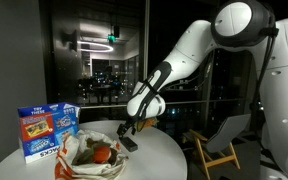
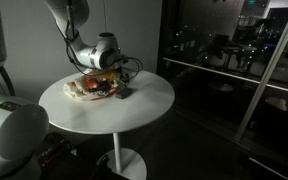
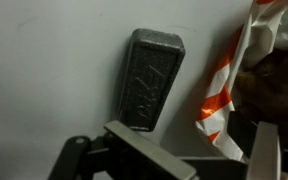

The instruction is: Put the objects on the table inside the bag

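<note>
My gripper lowers down and away from the bag's edge next, with open fingers around the dark grey packet (image 3: 149, 80). This is because the packet lies flat on the tabletop outside the bag.
A dark grey rectangular packet (image 3: 149, 80) lies flat on the white round table (image 2: 124, 112), just beside the crumpled white and orange bag (image 3: 224, 95). In both exterior views the bag (image 1: 89, 155) (image 2: 89, 87) lies open with reddish and dark items inside. The packet also shows in both exterior views (image 1: 130, 144) (image 2: 121, 91) at the bag's edge. My gripper (image 3: 199, 160) hovers just above the table, over the gap between packet and bag, open and empty. It also shows in both exterior views (image 1: 127, 131) (image 2: 117, 80).
A blue snack box (image 1: 46, 131) stands upright on the table behind the bag. A wooden chair (image 1: 220, 146) stands beyond the table near the dark windows. The robot base (image 2: 9, 130) is close to the table's side.
</note>
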Robot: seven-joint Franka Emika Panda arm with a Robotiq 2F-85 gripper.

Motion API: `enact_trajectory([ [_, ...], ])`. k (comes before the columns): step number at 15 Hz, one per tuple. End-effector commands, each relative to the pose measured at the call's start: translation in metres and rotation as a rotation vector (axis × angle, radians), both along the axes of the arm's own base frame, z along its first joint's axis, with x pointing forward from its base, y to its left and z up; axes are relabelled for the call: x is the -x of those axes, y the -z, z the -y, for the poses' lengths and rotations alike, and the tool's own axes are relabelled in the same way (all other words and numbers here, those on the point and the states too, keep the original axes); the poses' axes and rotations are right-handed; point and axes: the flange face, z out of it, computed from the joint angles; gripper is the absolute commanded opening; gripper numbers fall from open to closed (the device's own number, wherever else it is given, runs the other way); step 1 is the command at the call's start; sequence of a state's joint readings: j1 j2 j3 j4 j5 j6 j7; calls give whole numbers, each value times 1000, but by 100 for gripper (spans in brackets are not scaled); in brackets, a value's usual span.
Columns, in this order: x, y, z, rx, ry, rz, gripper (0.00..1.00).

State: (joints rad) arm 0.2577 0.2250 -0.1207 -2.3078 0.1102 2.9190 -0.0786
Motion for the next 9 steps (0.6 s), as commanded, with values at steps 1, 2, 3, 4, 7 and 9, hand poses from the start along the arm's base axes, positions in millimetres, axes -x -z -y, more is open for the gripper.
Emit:
enact_trajectory([
  [1, -15, 0, 0, -1, 46, -52, 100],
  [2, -16, 3, 2, 4, 58, -70, 100],
  [3, -18, 7, 3, 8, 67, -87, 100],
  [4, -20, 10, 5, 15, 75, -98, 100],
  [7, -25, 18, 8, 30, 89, -130, 100],
  [9, -28, 24, 10, 41, 96, -148, 100],
])
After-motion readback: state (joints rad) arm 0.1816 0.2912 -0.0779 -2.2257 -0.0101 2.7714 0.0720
